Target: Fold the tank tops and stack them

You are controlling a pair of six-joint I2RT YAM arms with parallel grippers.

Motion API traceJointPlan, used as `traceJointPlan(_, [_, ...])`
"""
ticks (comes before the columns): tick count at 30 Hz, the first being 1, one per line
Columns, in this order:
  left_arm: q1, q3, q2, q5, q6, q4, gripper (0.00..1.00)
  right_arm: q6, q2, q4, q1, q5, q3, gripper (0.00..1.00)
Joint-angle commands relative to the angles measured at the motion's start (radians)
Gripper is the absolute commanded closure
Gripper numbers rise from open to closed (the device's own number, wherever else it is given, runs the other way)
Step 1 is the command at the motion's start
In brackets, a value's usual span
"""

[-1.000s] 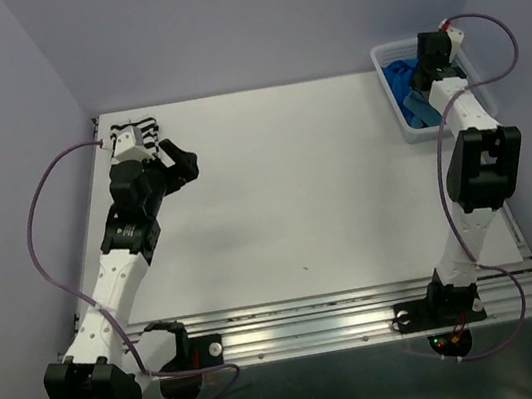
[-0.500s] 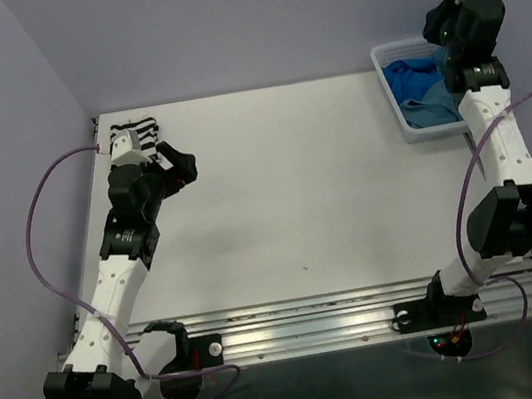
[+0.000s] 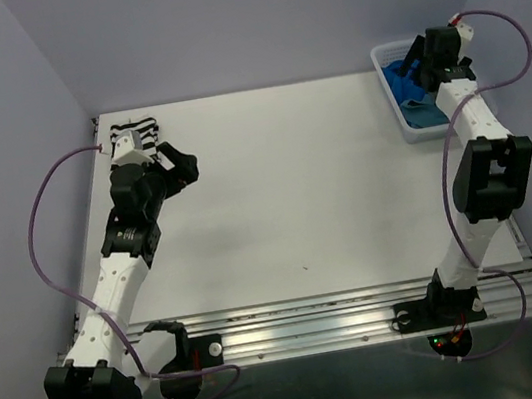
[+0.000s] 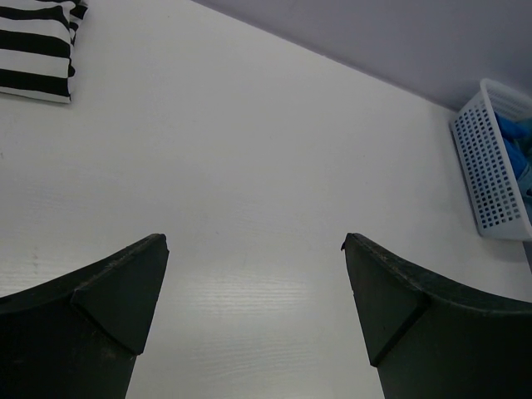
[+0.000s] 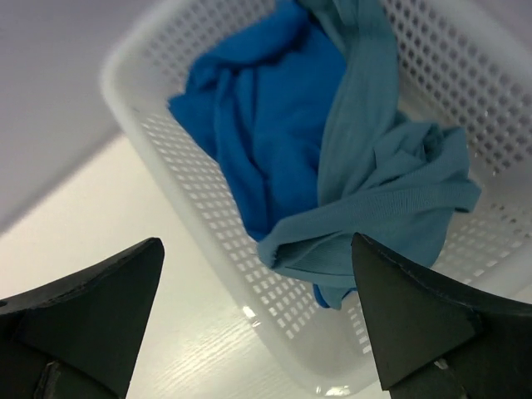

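I need to lower my right gripper into the basket [image 5: 191, 174] next, to the end of the teal tank top's fold showing between its open fingers.
The black-and-white striped tank top [image 3: 134, 132] lies folded at the table's far left corner and also shows in the left wrist view [image 4: 37, 46]. My left gripper [image 3: 180, 165] hovers just right of it, open, with only bare table between its fingers [image 4: 253, 241]. A teal tank top [image 5: 391, 191] and a royal blue tank top [image 5: 258, 125] lie crumpled in the white lattice basket [image 5: 191, 174] at the far right. My right gripper [image 3: 416, 69] hangs over the basket's near-left wall, open [image 5: 258, 243] and holding nothing.
The basket [image 3: 428, 133] stands against the table's far right corner, beside the right wall. Purple walls close in the back and both sides. A metal rail [image 3: 305, 320] with both arm bases runs along the near edge.
The right arm rose high above the basket, then dropped back over it. Its jaws went from shut to wide open. The left arm barely moved.
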Motion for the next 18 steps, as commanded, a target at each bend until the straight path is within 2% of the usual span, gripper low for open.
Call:
traceJointPlan(1, [-0.001, 0.017, 0.029, 0.013, 0.004, 0.053, 0.01, 0.074, 0.094, -0.036, -0.012, 0.069, 0.046, 0.00])
traceJointPlan(7, [-0.001, 0.028, 0.079, 0.007, 0.008, 0.052, 0.01, 0.092, 0.295, -0.102, -0.012, 0.110, 0.183, 0.00])
traceJointPlan(9, [-0.001, 0.031, 0.086, 0.002, 0.008, 0.049, 0.01, 0.102, 0.309, -0.107, -0.012, 0.108, 0.183, 0.07])
traceJointPlan(10, [0.000, 0.031, 0.089, 0.001, 0.010, 0.049, 0.01, 0.105, 0.311, -0.105, -0.012, 0.108, 0.172, 0.24])
traceJointPlan(12, [-0.002, 0.034, 0.089, -0.004, 0.010, 0.046, 0.01, 0.114, 0.304, -0.105, -0.012, 0.119, 0.168, 0.46])
traceJointPlan(13, [0.000, 0.034, 0.089, -0.007, 0.010, 0.044, 0.01, 0.114, 0.298, -0.104, -0.012, 0.127, 0.166, 0.61])
traceJointPlan(14, [0.000, 0.036, 0.087, -0.008, 0.010, 0.041, 0.01, 0.109, 0.288, -0.102, -0.012, 0.133, 0.171, 0.81])
traceJointPlan(15, [0.000, 0.037, 0.086, -0.010, 0.011, 0.040, 0.01, 0.106, 0.278, -0.102, -0.012, 0.136, 0.177, 0.95])
traceJointPlan(16, [0.000, 0.039, 0.084, -0.011, 0.011, 0.038, 0.01, 0.103, 0.268, -0.102, -0.012, 0.138, 0.181, 0.99])
traceJointPlan(18, [0.000, 0.040, 0.070, -0.011, 0.007, 0.035, 0.01, 0.083, 0.211, -0.077, -0.012, 0.128, 0.181, 0.99])
